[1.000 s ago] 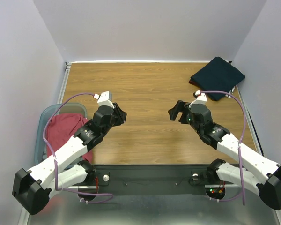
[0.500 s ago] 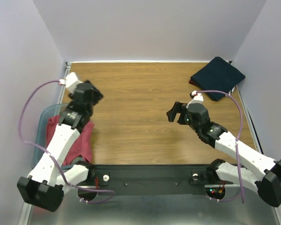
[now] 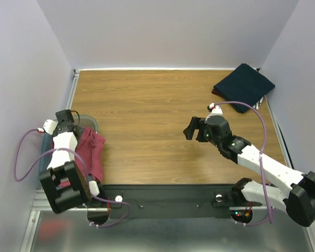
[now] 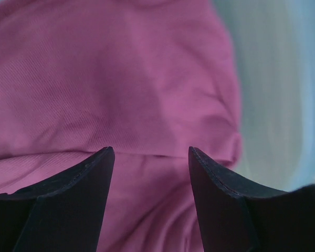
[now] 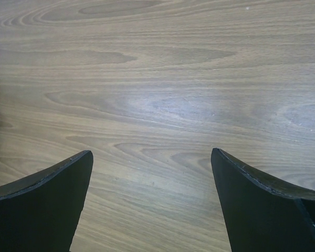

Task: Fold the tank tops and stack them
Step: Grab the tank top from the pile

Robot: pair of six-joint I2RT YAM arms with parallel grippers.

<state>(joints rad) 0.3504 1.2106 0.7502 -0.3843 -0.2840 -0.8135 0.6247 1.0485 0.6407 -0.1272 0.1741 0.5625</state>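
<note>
My left gripper should next lower into the teal bin onto the maroon tank top's fold [image 3: 83,136] [image 4: 151,153] between its open fingers and close, because the cloth lies just below.
The maroon tank top [image 3: 90,155] lies bunched in the teal bin at the table's left edge, hanging over the bin's right side. My left gripper [image 3: 68,118] is open above it; in the left wrist view the maroon cloth [image 4: 110,89] fills the frame close under the open left gripper [image 4: 151,153]. The navy tank top [image 3: 244,85] lies folded at the far right corner of the table, with a bit of red cloth showing at its left edge. My right gripper [image 3: 193,129] is open and empty over the bare wood [image 5: 152,105], the right gripper [image 5: 152,155] holding nothing.
The translucent teal bin [image 3: 46,137] sits on the table, at its left edge, under the left arm. The bin's pale wall [image 4: 283,79] shows to the right of the cloth. White walls close in the table on three sides.
My left arm has swung from the table's middle left out over the bin and down toward the maroon tank top. My right gripper has shifted slightly left.
</note>
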